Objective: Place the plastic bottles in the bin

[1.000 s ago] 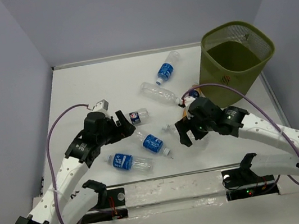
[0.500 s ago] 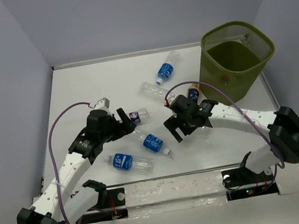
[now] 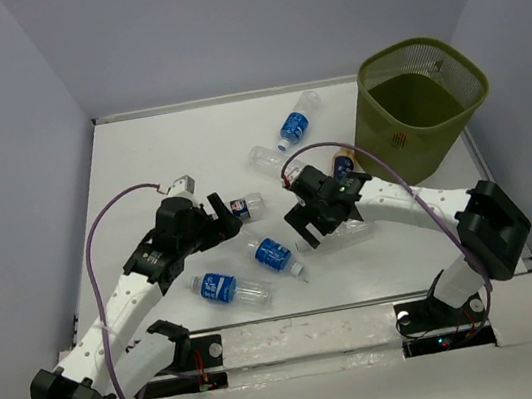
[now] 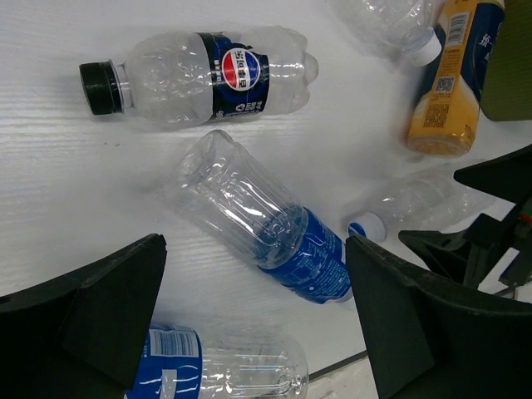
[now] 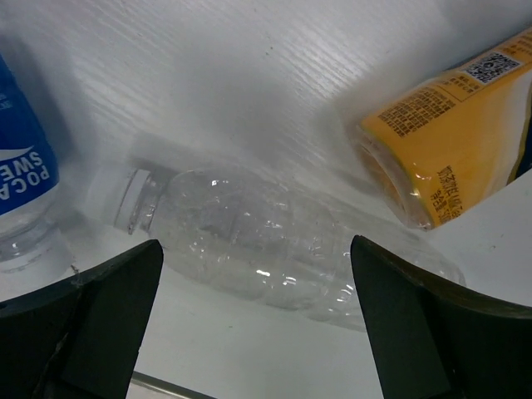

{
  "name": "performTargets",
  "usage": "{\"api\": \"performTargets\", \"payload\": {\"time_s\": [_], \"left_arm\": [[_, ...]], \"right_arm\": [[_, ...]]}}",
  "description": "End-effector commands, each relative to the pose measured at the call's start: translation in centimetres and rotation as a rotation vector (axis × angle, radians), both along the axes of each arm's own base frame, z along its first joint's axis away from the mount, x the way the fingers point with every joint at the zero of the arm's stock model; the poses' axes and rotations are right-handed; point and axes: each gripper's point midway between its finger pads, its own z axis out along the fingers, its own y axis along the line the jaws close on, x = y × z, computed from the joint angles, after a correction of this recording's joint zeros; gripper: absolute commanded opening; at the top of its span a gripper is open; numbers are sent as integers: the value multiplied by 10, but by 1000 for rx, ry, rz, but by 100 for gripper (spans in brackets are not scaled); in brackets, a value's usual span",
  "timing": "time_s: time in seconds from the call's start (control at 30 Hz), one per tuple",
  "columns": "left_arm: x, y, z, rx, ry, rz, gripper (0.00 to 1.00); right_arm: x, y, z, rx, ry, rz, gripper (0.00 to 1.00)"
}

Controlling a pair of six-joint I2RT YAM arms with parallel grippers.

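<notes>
My right gripper will next move down and back, swing the clear bottle lengthwise and close on its part by the cap [image 3: 325, 244] [image 5: 196, 209], because the bottle lies crosswise under open fingers.
Several plastic bottles lie on the white table. My left gripper [image 3: 225, 216] hangs open above a blue-labelled bottle [image 4: 266, 224], with a black-capped Pepsi bottle [image 4: 212, 75] beyond it and another blue-labelled bottle [image 4: 216, 370] near its left finger. My right gripper [image 3: 304, 232] is open and low over a clear unlabelled bottle [image 5: 249, 241] that lies between its fingers. An orange bottle [image 5: 440, 141] lies just past it. Further back are a clear bottle [image 3: 270, 158] and a blue-labelled one [image 3: 297, 124]. The olive mesh bin [image 3: 450, 79] stands at the back right.
Grey walls close in the table on the left, back and right. The table's near edge with the arm bases [image 3: 308, 335] runs along the bottom. A purple cable [image 3: 98, 226] loops off the left arm, and another arches over the right arm.
My right arm has moved slightly left and down, lowering and turning its open gripper over the clear bottle. The left gripper has edged slightly right. No bottle has moved except the clear one under the right gripper, which has turned.
</notes>
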Motion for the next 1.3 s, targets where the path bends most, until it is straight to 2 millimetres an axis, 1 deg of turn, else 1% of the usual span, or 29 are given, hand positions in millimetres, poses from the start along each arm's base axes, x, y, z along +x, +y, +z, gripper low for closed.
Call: {"api": "performTargets", "payload": {"time_s": [0.0,0.07,0.1,0.23,0.37,0.47,0.5,0.63,0.67,0.7,0.8,0.87,0.97,1.0,1.07,1.13,1.2,1.27], "left_arm": [[4,-3,12,-20,-55,-2,99],[4,-3,12,-20,-53,-6,99],[4,-4,12,-21,-53,-11,99],[5,-4,13,-21,-60,-9,99],[5,-4,15,-24,-66,-13,99],[5,-5,17,-28,-72,-17,99],[4,-5,16,-28,-70,-18,99],[4,-6,20,-37,-85,-26,99],[3,-6,21,-40,-87,-28,99],[3,-7,22,-43,-89,-33,99],[3,-8,23,-46,-93,-40,99],[2,-8,25,-50,-99,-44,99],[2,-8,29,-54,-113,-46,99],[2,-8,30,-54,-117,-47,99],[2,-9,29,-54,-115,-48,99],[2,-9,28,-55,-111,-49,99],[2,-9,27,-55,-107,-48,99],[2,-9,27,-57,-106,-49,99]], "right_arm": [[2,0,-4,-74,8,89,100],[-1,-3,-4,-86,18,100,100],[-3,-7,2,-86,9,95,100],[-9,-6,14,-37,2,108,100],[-12,-9,14,-36,18,63,100],[-21,-4,21,11,48,58,100],[-24,-6,21,12,56,56,100],[-34,-24,11,-51,90,40,100],[-36,-24,9,-51,97,42,100],[-40,-21,6,-37,123,51,100],[-39,-20,1,-33,141,25,100],[-42,-18,-8,-39,171,32,99],[-45,-15,-23,-40,203,32,95],[-44,-15,-26,-47,206,29,92],[-44,-18,-31,-73,218,14,91],[-43,-18,-33,-81,222,9,90],[-38,-17,-33,-81,221,-10,88],[-35,-6,-33,-41,227,-6,80]]}}
